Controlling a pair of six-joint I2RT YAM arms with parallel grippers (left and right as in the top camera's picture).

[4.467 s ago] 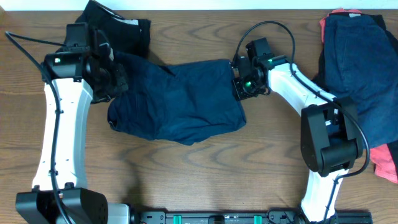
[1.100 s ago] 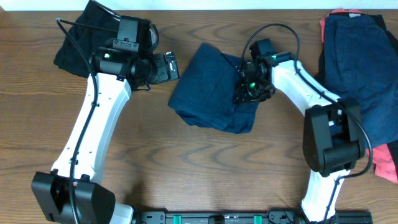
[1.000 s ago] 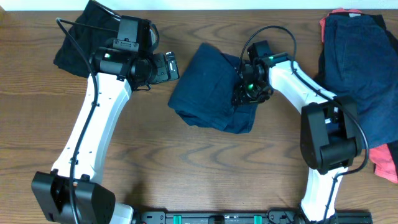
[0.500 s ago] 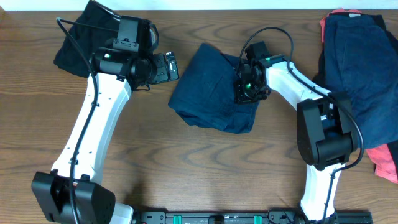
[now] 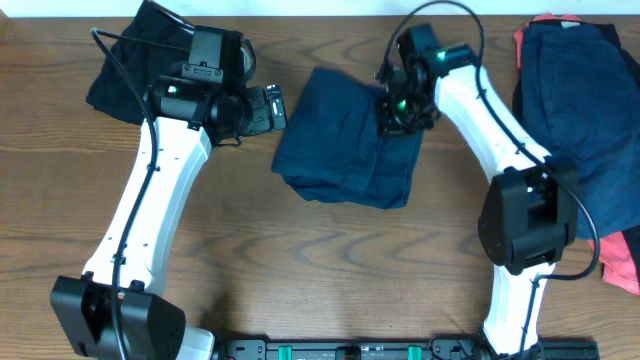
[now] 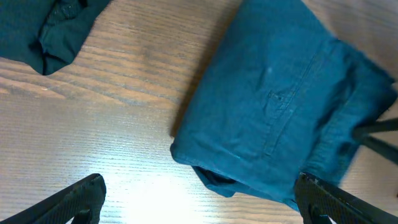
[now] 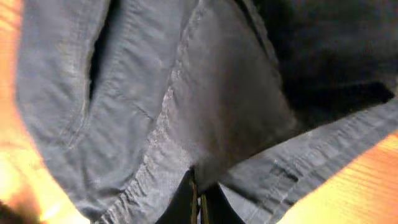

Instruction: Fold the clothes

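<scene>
My right gripper raises the pinched fold next, since the shorts (image 5: 340,145) lie slanted. It then carries the fold toward the clothes pile, lowers it over the bare wood and releases it.
Folded navy shorts (image 5: 340,145) lie mid-table, also seen in the left wrist view (image 6: 280,99) and filling the right wrist view (image 7: 186,93). My right gripper (image 5: 399,110) sits at their far right corner; its jaws are pinched shut on a fold of the fabric (image 7: 199,198). My left gripper (image 5: 277,107) hovers just off the shorts' left edge, open wide (image 6: 199,190) with nothing between its fingers (image 6: 81,196). A black garment (image 5: 125,75) lies at the far left, behind the left arm.
A pile of dark navy clothes (image 5: 575,110) with a coral-pink one (image 5: 620,262) under it fills the table's right edge. The black garment's corner (image 6: 56,25) shows top left in the left wrist view. Bare wood (image 5: 330,270) lies in front of the shorts.
My right gripper closed on the shorts' right edge and rose, drawing that corner with it. The left arm has moved to the right and opened its gripper.
</scene>
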